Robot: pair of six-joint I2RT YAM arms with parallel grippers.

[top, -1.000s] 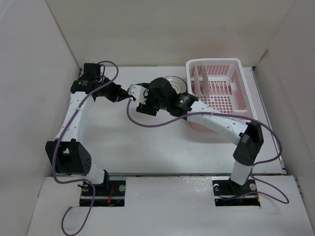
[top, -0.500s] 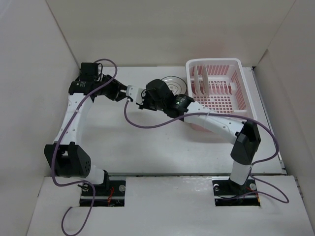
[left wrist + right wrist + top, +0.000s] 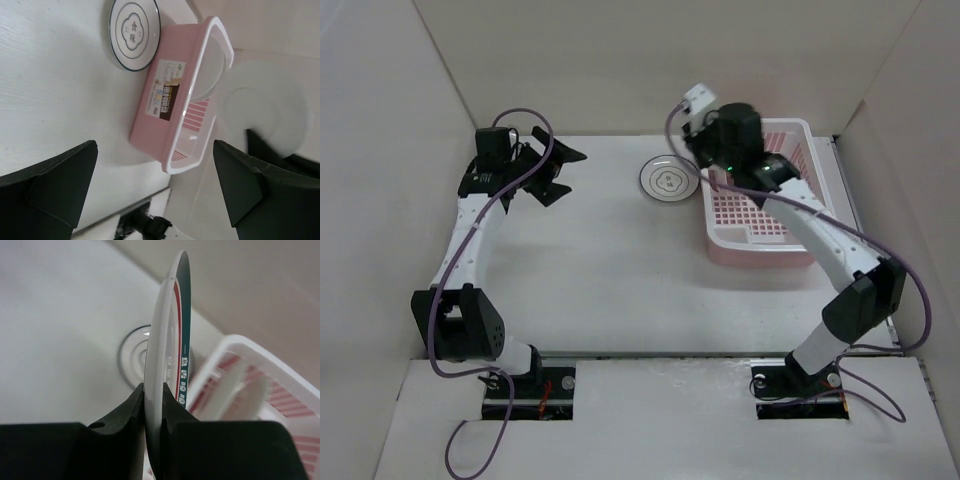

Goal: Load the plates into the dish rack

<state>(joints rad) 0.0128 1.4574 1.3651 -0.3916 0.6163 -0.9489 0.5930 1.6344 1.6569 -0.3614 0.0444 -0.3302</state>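
Note:
My right gripper swings to the right in the top view next, turns its plate parallel to the plates standing and lowers it beside them, where the dish rack is open.
My right gripper is shut on a white plate with a dark green rim band, held upright and edge-on. In the top view the right gripper hangs over the far left corner of the pink dish rack. The left wrist view shows that plate's white back above the dish rack. A white plate stands upright inside the rack. A plate with a grey flower centre lies flat on the table left of the rack. My left gripper is open and empty at the far left.
White walls enclose the table on three sides. The rack's right side sits close to the right wall. Purple cables loop off both arms. The right arm's forearm crosses over the rack.
The left gripper let go of the green-rimmed plate, opened wide and drew back to the left. The right gripper shut on the plate and carried it up and right over the rack's corner.

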